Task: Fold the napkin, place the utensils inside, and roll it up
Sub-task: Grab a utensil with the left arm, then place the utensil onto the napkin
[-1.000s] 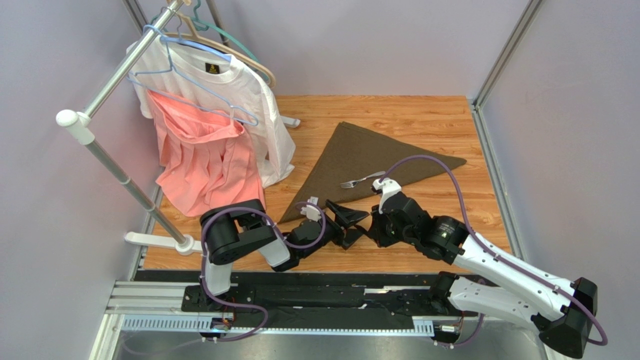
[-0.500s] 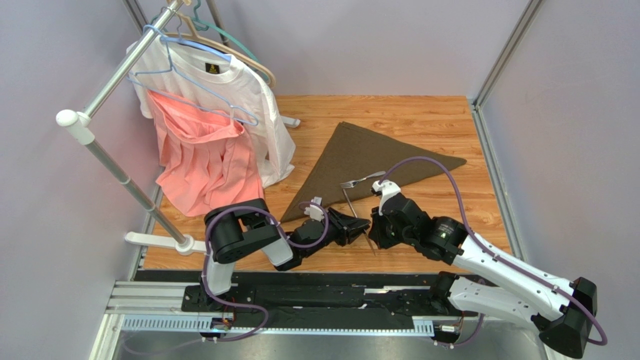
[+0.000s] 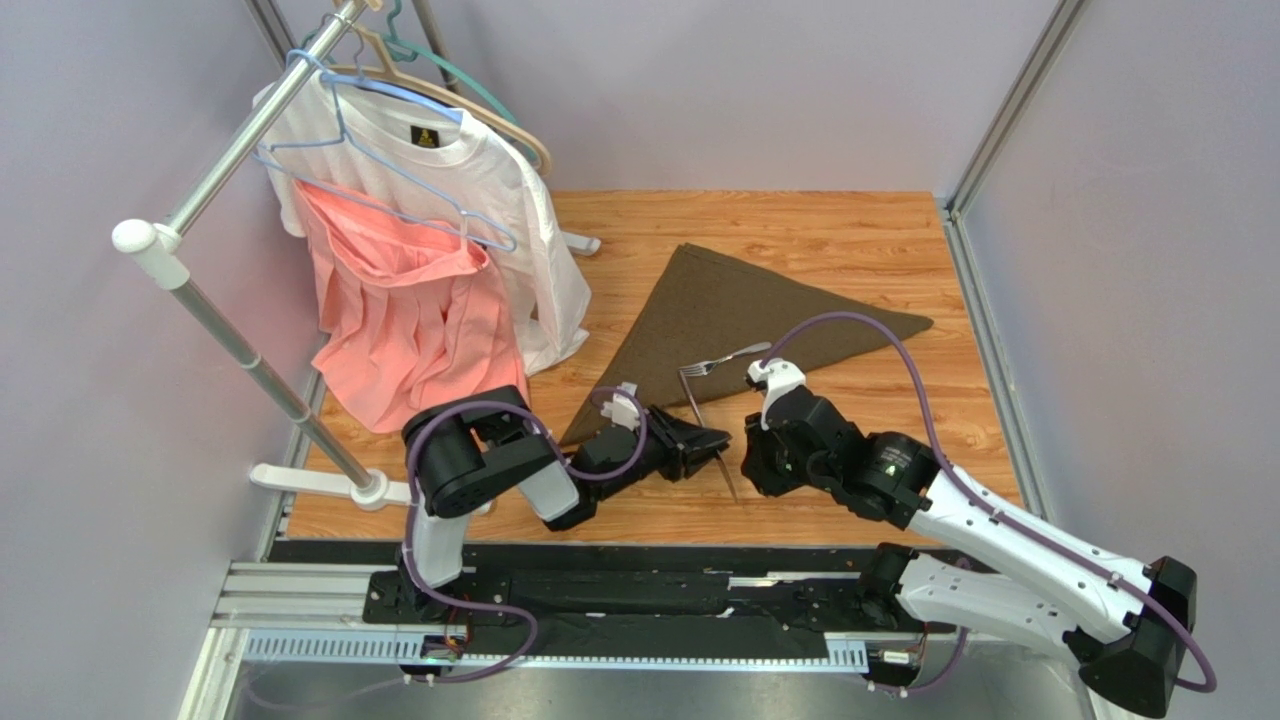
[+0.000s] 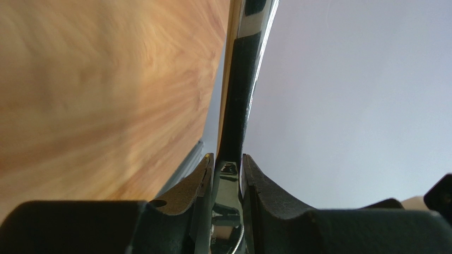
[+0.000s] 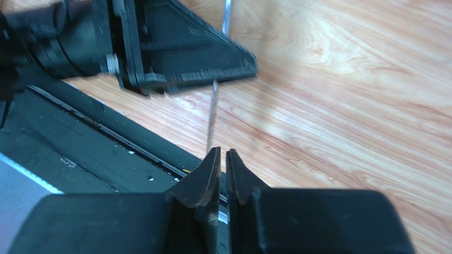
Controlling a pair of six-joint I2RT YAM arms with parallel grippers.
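My left gripper holds the knife and should next move outward, turn the knife along the fork, lower it and let go, because the napkin's near edge beside the fork is farther outward.
The dark olive-brown napkin (image 3: pixel 736 300) lies folded into a triangle on the wooden table. The silver fork (image 3: pixel 718 362) rests on its near edge. The slim knife (image 3: pixel 696 402) stands tilted over the bare wood just in front of the napkin. My left gripper (image 3: pixel 718 443) is shut on it; in the left wrist view the knife (image 4: pixel 233 106) runs up from between the fingers (image 4: pixel 227 156). My right gripper (image 3: pixel 748 455) faces the left one. Its jaws (image 5: pixel 223 152) are parted by a narrow gap, and the knife's thin end (image 5: pixel 213 111) stops just ahead of its tips.
A clothes rack (image 3: pixel 226 315) stands at the left with a white T-shirt (image 3: pixel 481 180) and a pink garment (image 3: pixel 406 315) hanging over the table's left part. The black base rail (image 3: pixel 631 600) runs along the near edge. Grey walls close in the back and right.
My left gripper went from wide open to shut on the knife. The right jaws, shut before, have parted slightly. The left gripper has shifted a little toward the napkin with the knife.
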